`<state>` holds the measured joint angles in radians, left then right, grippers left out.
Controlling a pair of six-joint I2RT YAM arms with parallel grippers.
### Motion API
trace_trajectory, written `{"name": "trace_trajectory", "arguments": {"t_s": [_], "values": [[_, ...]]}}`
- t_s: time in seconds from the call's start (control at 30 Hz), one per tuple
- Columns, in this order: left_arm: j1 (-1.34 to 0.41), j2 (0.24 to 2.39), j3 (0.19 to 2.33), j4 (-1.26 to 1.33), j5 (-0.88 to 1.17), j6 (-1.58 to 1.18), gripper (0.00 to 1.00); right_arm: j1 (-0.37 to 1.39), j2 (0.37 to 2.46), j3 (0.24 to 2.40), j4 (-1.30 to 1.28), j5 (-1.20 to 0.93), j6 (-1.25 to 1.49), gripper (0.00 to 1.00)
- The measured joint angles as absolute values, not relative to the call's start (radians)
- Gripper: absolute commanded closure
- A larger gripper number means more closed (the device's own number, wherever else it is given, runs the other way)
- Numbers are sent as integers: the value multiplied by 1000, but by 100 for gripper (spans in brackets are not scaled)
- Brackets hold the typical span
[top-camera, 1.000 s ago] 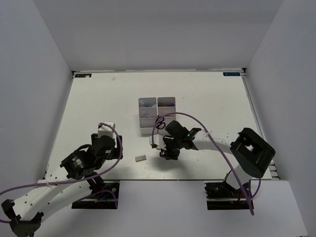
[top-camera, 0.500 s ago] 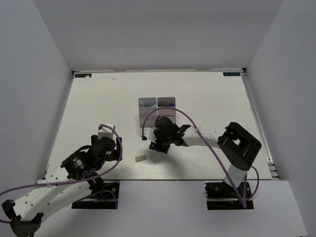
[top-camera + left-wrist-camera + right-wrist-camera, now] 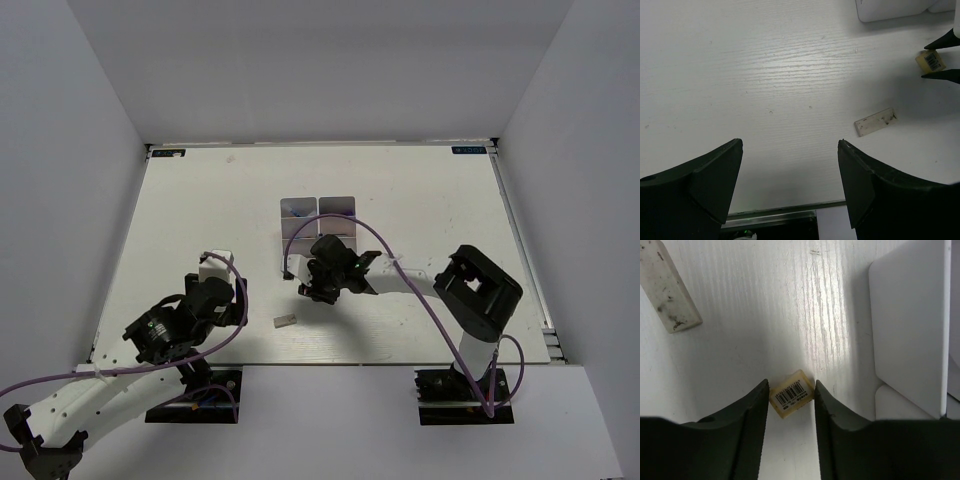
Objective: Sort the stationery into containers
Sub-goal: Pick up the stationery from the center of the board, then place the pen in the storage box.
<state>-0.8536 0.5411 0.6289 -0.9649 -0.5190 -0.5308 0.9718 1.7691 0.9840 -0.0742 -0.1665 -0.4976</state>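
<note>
The grey-white flat block (image 3: 285, 321) (image 3: 876, 122) lies slanted below my left gripper and to its right in the top view. The gripper moves there next, turning and lowering across the block's width.
A tiny beige eraser (image 3: 791, 393) with a barcode label lies tilted on the table, just in front of the white bins (image 3: 910, 325). My right gripper (image 3: 790, 385) is low over it. Its jaws stand narrowly apart, one on each side of the eraser. The left wrist view shows the eraser (image 3: 930, 60) between those fingertips too. A grey-white flat block (image 3: 285, 321) lies on the table nearer the front, also seen in the left wrist view (image 3: 875, 122) and the right wrist view (image 3: 667, 285). My left gripper (image 3: 790, 145) is open and empty near the front edge.
The cluster of bins (image 3: 319, 210) stands mid-table; my right arm covers its near rows in the top view. A bin corner (image 3: 890, 10) shows in the left wrist view. The table's front edge (image 3: 790, 212) lies just below my left gripper.
My right gripper has moved left and slightly away from me, from beside the bins' near corner to over the eraser. The left arm has barely moved.
</note>
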Motion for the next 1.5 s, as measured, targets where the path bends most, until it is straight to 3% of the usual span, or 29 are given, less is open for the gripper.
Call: {"name": "trace_trajectory", "arguments": {"t_s": [0.2,0.23,0.33,0.6,0.83,1.13,1.5], "values": [[-854,541,629,-965,-519,-527,13,976,1769,984,-76,-157,-500,84],[-854,541,629,-965,-517,-525,13,976,1768,984,-76,-157,-500,92],[-854,542,626,-957,-496,-514,17,976,1760,984,-97,-162,-500,100],[-854,643,619,-908,-382,-467,25,976,1567,983,-311,-253,-495,100],[-853,735,618,-875,-297,-445,25,963,1356,984,-345,-144,-486,100],[-853,805,618,-834,-244,-445,25,882,1422,985,-281,123,-507,100],[-853,865,618,-804,-214,-447,25,831,1559,1045,-242,155,-503,96]]}}
